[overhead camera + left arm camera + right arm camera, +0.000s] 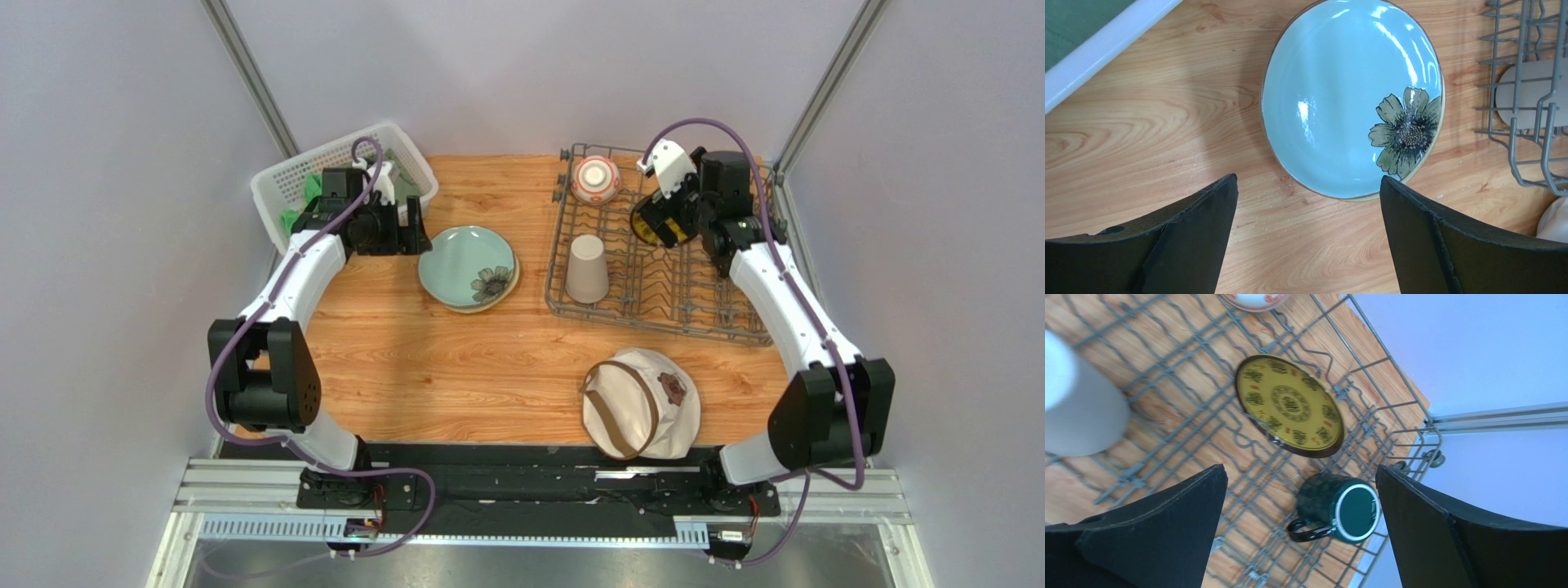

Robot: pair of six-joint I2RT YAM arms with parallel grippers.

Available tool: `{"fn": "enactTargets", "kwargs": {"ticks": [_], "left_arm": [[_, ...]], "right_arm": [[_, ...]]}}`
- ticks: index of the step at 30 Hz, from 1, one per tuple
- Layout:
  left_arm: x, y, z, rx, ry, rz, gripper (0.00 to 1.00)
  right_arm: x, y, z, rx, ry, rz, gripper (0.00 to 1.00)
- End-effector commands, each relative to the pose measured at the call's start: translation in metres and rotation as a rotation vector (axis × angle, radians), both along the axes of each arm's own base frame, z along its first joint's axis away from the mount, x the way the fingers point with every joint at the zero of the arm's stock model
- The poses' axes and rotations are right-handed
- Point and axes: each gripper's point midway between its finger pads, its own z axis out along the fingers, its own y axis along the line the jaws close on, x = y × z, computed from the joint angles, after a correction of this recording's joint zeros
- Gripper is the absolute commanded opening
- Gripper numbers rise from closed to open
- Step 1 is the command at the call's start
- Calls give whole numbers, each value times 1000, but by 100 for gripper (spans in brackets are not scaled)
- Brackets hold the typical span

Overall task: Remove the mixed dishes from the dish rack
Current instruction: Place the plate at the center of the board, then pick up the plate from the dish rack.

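Note:
My right gripper is going down next onto the small plate's upper rim (1341, 419) at the rim's end by the mug (1339, 508), because the plate stands on edge and its rim is clear.
The dark grey wire dish rack (687, 306) stands at the right. In it are the patterned bowl (596, 179), the beige tumbler (588, 268) upside down, and the small yellow-patterned plate (1290, 407) standing on edge. The dark green mug (1339, 508) stands upside down near the rack's right edge. My right gripper (1300, 478) is open and empty above the mug and the small plate; it also shows in the top view (666, 223). The pale green plate (467, 267) with a flower lies on the table. My left gripper (1309, 190) is open and empty just beside that plate (1339, 92). The cream bird plate is mostly hidden under the green plate.
A white lattice basket (337, 165) stands at the back left, behind the left arm. A round beige hat (640, 403) lies on the table in front of the rack. The rack's left edge (1514, 156) is close to the green plate.

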Motion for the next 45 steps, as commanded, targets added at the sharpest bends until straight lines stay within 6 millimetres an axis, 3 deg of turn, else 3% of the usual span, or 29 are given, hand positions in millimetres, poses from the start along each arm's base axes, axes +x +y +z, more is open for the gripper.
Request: {"fn": "enactTargets", "kwargs": {"ticks": [1, 3, 5, 6, 7, 8, 9, 18, 24, 30, 37, 45], "left_arm": [[-6, -1, 32, 45, -116, -77, 94], [-9, 0, 40, 63, -144, -103, 94], [-11, -1, 48, 73, -170, -125, 95], [-13, -1, 49, 83, -177, -144, 95], [-14, -1, 50, 87, -180, -152, 95], [-16, -2, 52, 89, -186, -164, 95], [-18, -2, 52, 97, -190, -180, 95], [-22, -1, 49, 126, -190, -231, 96], [-21, -5, 49, 118, -192, -256, 97], [-20, -8, 44, 105, -180, -272, 97], [-20, -10, 43, 92, -177, -281, 97], [-21, -10, 41, 91, -171, -282, 97]], "right_arm": [[30, -19, 2, -124, 28, 41, 100], [42, -27, -13, -153, 83, 53, 100], [52, -36, -9, -178, 99, 55, 100], [58, -38, -23, -185, 135, 61, 100], [59, -40, -27, -186, 161, 71, 100], [65, -44, -19, -187, 148, 71, 100], [69, -47, -30, -199, 174, 83, 100], [83, -54, -58, -239, 268, 156, 99], [95, -58, -79, -269, 301, 171, 93], [109, -61, -91, -280, 311, 172, 76], [112, -63, -96, -291, 320, 170, 40], [112, -65, -85, -306, 306, 161, 23]]}}
